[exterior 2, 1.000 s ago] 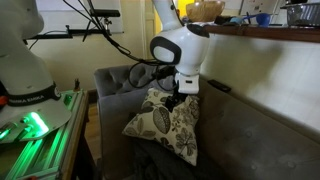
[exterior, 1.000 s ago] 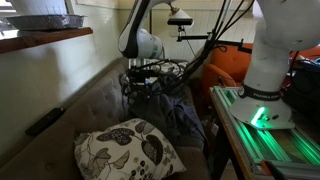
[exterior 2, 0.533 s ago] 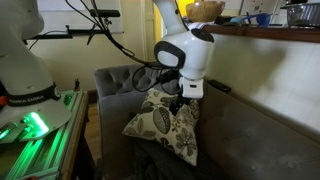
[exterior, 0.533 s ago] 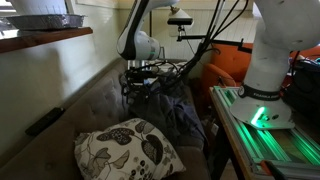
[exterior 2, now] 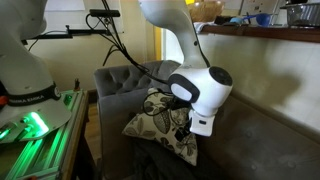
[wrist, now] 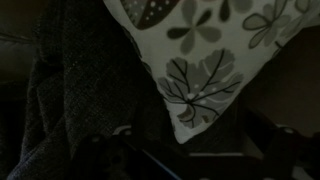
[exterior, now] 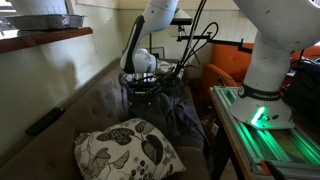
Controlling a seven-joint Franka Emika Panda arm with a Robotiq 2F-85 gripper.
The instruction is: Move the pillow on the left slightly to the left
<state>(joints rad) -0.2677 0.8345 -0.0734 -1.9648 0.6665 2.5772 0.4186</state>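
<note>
I need to move my gripper down and farther over the pillow's corner (exterior: 139, 122) (wrist: 184, 134) next, and then I will close it on that corner.
The pillow (exterior: 125, 150) is a plump cream cushion with dark leaf prints, lying on the grey-brown sofa. In an exterior view it leans near the sofa's far armrest (exterior 2: 158, 122). My gripper (exterior 2: 183, 130) hangs low at the pillow's lower right edge, over the seat. In an exterior view the gripper (exterior: 143, 87) is far behind the pillow, among cables. In the wrist view a corner of the pillow (wrist: 200, 40) points down toward the gripper (wrist: 195, 150). The dim fingers look spread apart with nothing between them.
A heap of dark grey clothes (exterior: 180, 112) lies on the seat beside the pillow and shows in the other views (exterior 2: 150, 165) (wrist: 70, 90). The robot's stand with green lights (exterior: 265, 135) (exterior 2: 40, 125) borders the sofa front. A black remote (exterior: 45, 120) rests on the sofa back.
The arm has bent and the wrist has dropped from above the pillow's top to its lower edge, closer to the seat. The pillow has not moved.
</note>
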